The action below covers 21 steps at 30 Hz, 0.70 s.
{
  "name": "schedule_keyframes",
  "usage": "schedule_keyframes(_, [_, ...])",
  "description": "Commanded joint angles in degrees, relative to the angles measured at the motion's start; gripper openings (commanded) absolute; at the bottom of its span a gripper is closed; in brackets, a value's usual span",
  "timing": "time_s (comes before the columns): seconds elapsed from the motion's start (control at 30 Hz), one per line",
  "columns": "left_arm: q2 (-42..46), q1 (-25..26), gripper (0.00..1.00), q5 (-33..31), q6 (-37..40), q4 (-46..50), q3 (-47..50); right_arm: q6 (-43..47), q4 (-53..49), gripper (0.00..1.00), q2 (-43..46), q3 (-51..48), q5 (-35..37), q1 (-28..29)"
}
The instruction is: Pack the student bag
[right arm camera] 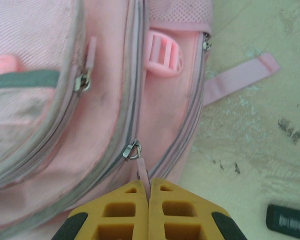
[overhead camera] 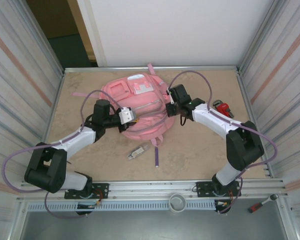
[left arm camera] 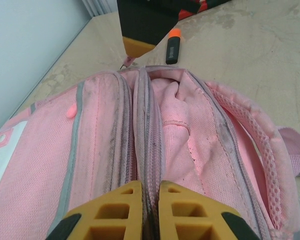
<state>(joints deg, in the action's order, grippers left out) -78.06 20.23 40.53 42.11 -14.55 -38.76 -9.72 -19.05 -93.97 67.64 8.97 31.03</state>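
Note:
My right gripper draws outward along the zip next, before it releases the pink pull tab [right arm camera: 144, 172] beside the mesh pocket, as that pocket lies outward of my gripper.
The pink student bag [overhead camera: 140, 105] lies flat in the middle of the table. My left gripper [overhead camera: 135, 119] is at its left side, shut on the grey zip edge [left arm camera: 149, 150] of the main opening. To the right of the edge is the bag's pink outer cloth [left arm camera: 190, 130]. At the bag's right side, my right gripper [overhead camera: 171, 108] is shut on the pink pull tab [right arm camera: 144, 172] of a zip slider [right arm camera: 131, 150]. Its yellow fingertip [left arm camera: 137, 47] appears at the far end of the bag in the left wrist view.
An orange-capped highlighter [left arm camera: 173, 46] lies on the table beyond the bag. A small grey object [overhead camera: 138, 152] and a loose pink strap [overhead camera: 156, 154] lie in front of the bag. A red tool [overhead camera: 223, 107] sits at the right, and a dark object [right arm camera: 289, 218] lies near my right gripper.

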Motion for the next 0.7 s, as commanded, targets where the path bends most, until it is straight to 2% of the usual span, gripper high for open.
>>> schedule_keyframes(0.0, [3.2, -2.7, 0.0, 3.0, -2.8, -3.0, 0.4, 1.4, 2.4, 0.0, -3.0, 1.8, 7.3, -4.4])
schedule_keyframes(0.33, [3.1, -4.0, 0.0, 7.6, 1.0, 1.7, -0.2, 4.0, 11.0, 0.0, -11.6, 6.1, 2.6, -7.4])
schedule_keyframes(0.67, [1.9, -4.0, 0.0, 7.9, 6.1, 10.0, -2.5, 6.5, 13.9, 0.0, -19.8, 13.4, 0.3, -9.0])
